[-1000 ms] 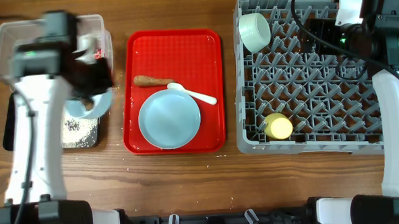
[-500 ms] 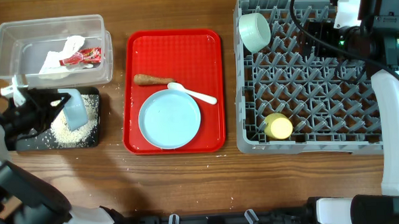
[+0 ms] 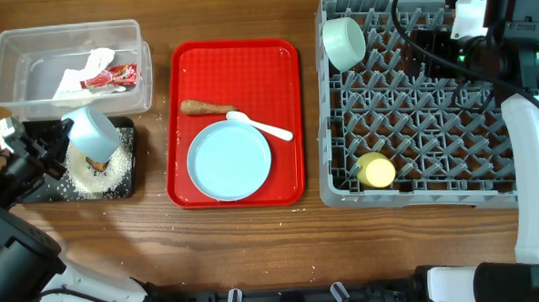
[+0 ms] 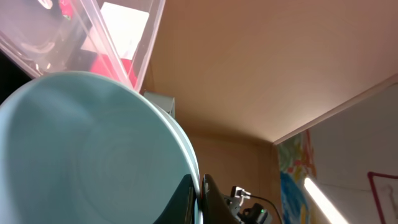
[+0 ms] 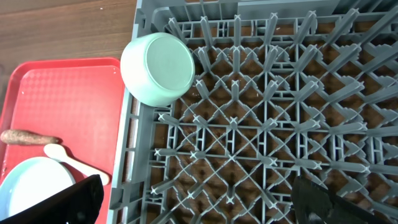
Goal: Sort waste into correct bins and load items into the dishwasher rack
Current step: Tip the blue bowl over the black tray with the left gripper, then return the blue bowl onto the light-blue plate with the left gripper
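My left gripper has the bowl and will swing it from the black tray toward the red tray, then turn it upright and lower it onto the blue plate.
My left gripper [image 3: 67, 140] is shut on the rim of a pale bowl [image 3: 92, 131], holding it tilted over the black tray [image 3: 34, 190]. Loose rice [image 3: 102, 179] and a small brown scrap [image 3: 97, 164] lie on that tray. In the left wrist view the bowl [image 4: 81, 155] fills the lower left of the frame, with its rim pinched between my fingers [image 4: 214, 202]. The clear tub [image 3: 19, 53] holds the napkin [image 3: 82, 74] and red wrapper [image 3: 111, 78]. My right gripper [image 5: 202, 205] is open and empty above the rack [image 3: 432, 117]. A second bowl [image 3: 344, 41] and the yellow cup [image 3: 376, 171] sit in the rack.
The red tray [image 3: 193, 68] in the middle holds the blue plate [image 3: 229, 160], the white spoon [image 3: 261, 126] and a brown stick [image 3: 204, 108]. A few rice grains lie on the wood beside it. The second bowl [image 5: 158, 67] leans in the rack's corner.
My left arm has swung from over the tub and tray out to the table's left edge, keeping the bowl. The bowl has turned over the black tray. The right arm has not moved.
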Controlling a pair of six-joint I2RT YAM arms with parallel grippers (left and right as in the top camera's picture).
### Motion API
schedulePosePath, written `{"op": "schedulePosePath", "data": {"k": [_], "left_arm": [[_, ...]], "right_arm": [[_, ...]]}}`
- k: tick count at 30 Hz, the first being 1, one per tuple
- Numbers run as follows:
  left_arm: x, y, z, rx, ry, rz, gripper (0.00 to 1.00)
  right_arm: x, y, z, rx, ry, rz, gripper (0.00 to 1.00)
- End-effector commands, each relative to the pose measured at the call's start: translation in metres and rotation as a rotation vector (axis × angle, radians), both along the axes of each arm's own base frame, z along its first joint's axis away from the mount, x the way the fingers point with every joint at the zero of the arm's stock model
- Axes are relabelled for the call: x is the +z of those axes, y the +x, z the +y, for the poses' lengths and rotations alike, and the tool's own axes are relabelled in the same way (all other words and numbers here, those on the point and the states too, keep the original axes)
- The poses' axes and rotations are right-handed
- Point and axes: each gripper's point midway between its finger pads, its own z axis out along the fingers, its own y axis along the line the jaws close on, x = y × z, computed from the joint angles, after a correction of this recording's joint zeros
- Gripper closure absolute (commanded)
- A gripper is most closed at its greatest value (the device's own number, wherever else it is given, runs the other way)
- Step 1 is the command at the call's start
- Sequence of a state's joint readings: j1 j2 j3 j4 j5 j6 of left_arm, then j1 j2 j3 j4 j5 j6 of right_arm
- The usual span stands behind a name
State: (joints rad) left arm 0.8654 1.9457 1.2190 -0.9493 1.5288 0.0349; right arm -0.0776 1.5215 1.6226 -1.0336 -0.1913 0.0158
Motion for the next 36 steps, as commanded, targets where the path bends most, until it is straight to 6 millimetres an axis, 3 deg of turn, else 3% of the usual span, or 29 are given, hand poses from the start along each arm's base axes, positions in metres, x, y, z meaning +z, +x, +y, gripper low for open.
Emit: {"op": "schedulePosePath", "data": {"k": [1,4,5,11,14,19,21,25,30,32,34,36], "left_arm": [[0.008,-0.001,0.002,0.012,-0.053,-0.018,0.96],[0.027,-0.005,-0.017,-0.023,0.016,-0.056,0.96],[0.035,-0.008,-0.043,-0.090,0.128,-0.041,0.96],[0.030,-0.023,-0.142,-0.400,0.618,0.082,0.96],[0.009,-0.024,-0.176,-0.492,0.788,0.196,0.96],[-0.033,-0.024,-0.206,-0.527,1.102,0.371,0.96],[-0.046,-0.020,-0.230,-0.528,1.229,0.336,0.96],[-0.064,-0.025,-0.281,-0.612,1.270,0.187,0.96],[-0.081,-0.038,-0.309,-0.689,1.284,0.133,0.95],[-0.082,-0.039,-0.311,-0.696,1.284,0.134,0.64],[-0.082,-0.038,-0.311,-0.691,1.283,0.131,0.40],[-0.078,-0.033,-0.308,-0.674,1.280,0.129,0.36]], "right_arm": [[-0.003,-0.003,0.003,-0.001,0.019,0.012,0.02],[-0.003,-0.002,0.003,-0.001,0.019,0.010,0.02],[-0.002,-0.001,0.003,-0.001,0.019,0.004,0.02],[-0.001,0.001,0.003,-0.001,0.019,-0.006,0.02],[0.000,0.001,0.004,0.001,0.022,-0.007,0.02],[0.000,0.001,0.004,0.003,0.025,-0.006,0.02],[-0.001,0.000,0.004,0.003,0.025,-0.004,0.02],[-0.001,0.000,0.004,0.003,0.025,-0.002,0.02],[-0.002,-0.001,0.004,0.004,0.025,0.002,0.02],[-0.001,-0.001,0.007,0.014,0.039,0.000,0.02],[0.002,0.000,0.015,0.038,0.076,-0.009,0.03],[0.008,0.001,0.032,0.064,0.179,-0.018,0.07]]}}
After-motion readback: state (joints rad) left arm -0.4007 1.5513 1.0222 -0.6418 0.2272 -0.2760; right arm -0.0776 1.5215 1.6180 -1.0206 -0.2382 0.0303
